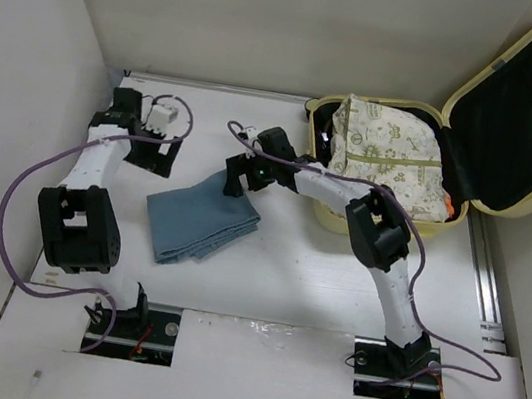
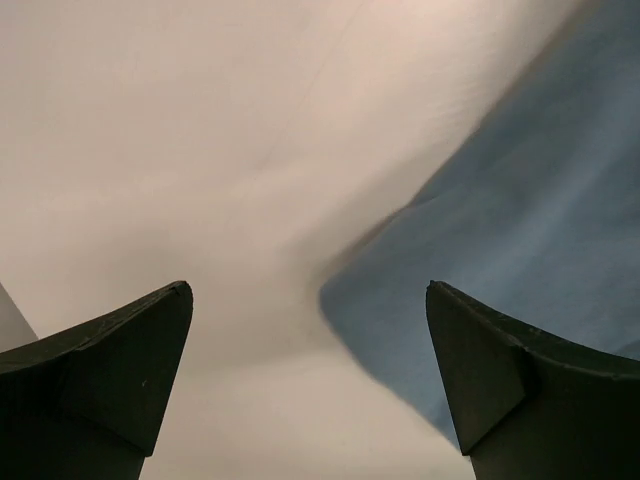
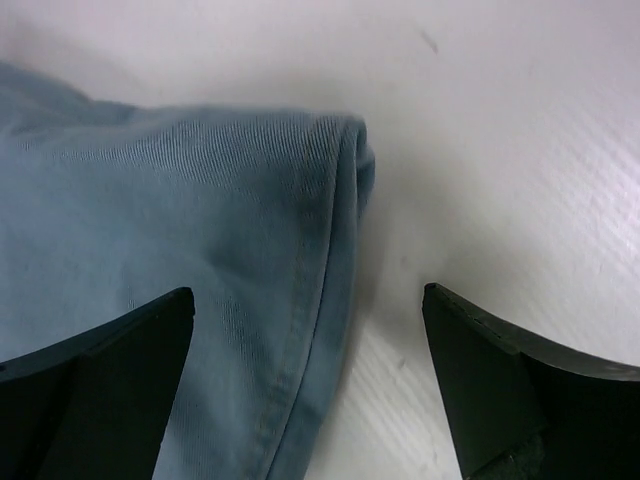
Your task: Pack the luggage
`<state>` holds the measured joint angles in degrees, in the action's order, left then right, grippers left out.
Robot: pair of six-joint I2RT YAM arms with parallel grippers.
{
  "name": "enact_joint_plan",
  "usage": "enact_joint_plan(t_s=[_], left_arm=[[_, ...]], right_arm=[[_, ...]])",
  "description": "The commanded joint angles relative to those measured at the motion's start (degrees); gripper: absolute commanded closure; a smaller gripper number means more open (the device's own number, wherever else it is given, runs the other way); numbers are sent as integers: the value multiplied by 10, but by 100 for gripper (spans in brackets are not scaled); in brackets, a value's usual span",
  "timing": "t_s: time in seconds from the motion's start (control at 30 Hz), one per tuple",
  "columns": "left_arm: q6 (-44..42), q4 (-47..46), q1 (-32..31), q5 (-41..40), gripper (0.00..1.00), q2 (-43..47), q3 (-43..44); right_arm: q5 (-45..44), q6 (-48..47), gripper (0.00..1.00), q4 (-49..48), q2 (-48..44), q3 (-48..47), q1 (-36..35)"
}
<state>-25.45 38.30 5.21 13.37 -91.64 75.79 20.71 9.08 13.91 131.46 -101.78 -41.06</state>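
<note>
My right gripper moves down next onto the blue cloth's hemmed edge point(image 1: 243, 198) point(image 3: 312, 335) beside the cloth's far corner and closes, as that edge lies below it, between its open fingers.
The pale yellow suitcase point(image 1: 522, 210) lies open at the back right, its black-lined lid leaning on the wall. A cream and green patterned folded cloth point(image 1: 389, 158) lies in its base. A folded blue cloth point(image 1: 202, 218) lies on the table left of the suitcase. My right gripper point(image 1: 239, 177) is open just above the cloth's far corner; in the right wrist view the gripper point(image 3: 308, 292) straddles the hemmed edge of the blue cloth point(image 3: 150, 200). My left gripper point(image 1: 152, 151) is open and empty to the cloth's far left; in the left wrist view the gripper point(image 2: 310, 290) faces the blue cloth point(image 2: 520, 200).
White walls close in the table on the left and at the back. A metal rail point(image 1: 488, 280) runs along the right side. A purple cable point(image 1: 10, 220) loops out from the left arm. A small orange item point(image 1: 445, 204) shows at the suitcase's right edge.
</note>
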Motion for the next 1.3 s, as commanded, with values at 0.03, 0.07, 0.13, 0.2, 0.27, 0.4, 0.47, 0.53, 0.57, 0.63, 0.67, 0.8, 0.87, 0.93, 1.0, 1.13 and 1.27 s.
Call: enact_joint_plan(t_s=[0.03,0.07,0.13,0.2,0.27,0.4,0.47,0.53,0.57,0.63,0.67,0.8,0.87,0.93,1.0,1.13,1.27], left_arm=[[17,49,80,-43,0,-2,-90],[17,40,100,-43,0,-2,-104],[12,31,105,-30,0,-7,-140],[7,5,105,-17,1,-15,-156],[14,-6,100,-11,3,-38,-161],[24,-16,100,-4,4,-57,-161],[24,-17,100,-4,4,-57,-161],[18,-17,100,-4,4,-57,-156],[18,-17,100,-4,4,-51,-151],[13,-3,113,-4,3,-45,-137],[8,-3,113,-10,3,-45,-132],[8,11,135,-10,2,-35,-99],[8,16,150,-10,2,-29,-87],[8,16,150,-17,2,-29,-81],[8,16,150,-17,2,-29,-81],[8,5,150,-23,2,-29,-81],[8,-1,150,-28,2,-29,-87]], right_arm=[[26,-13,0,-27,38,-45,-30],[26,-13,0,-27,46,-45,-36],[17,-19,0,-33,46,-28,-46],[22,-19,6,-45,51,-6,-53],[50,-19,37,-54,58,0,-53],[89,-8,100,-78,64,11,-53],[108,-8,100,-84,51,17,-53],[108,-13,100,-84,25,17,-53],[108,-13,100,-84,11,17,-53],[85,-7,100,-84,-42,22,-42],[85,1,100,-74,-63,22,-36],[50,-12,100,4,-153,-7,-4],[43,-41,100,59,-194,-35,21],[38,-56,100,94,-217,-54,44],[38,-78,100,152,-244,-83,92],[30,-136,100,257,-279,-125,194],[39,-194,100,349,-299,-130,321]])
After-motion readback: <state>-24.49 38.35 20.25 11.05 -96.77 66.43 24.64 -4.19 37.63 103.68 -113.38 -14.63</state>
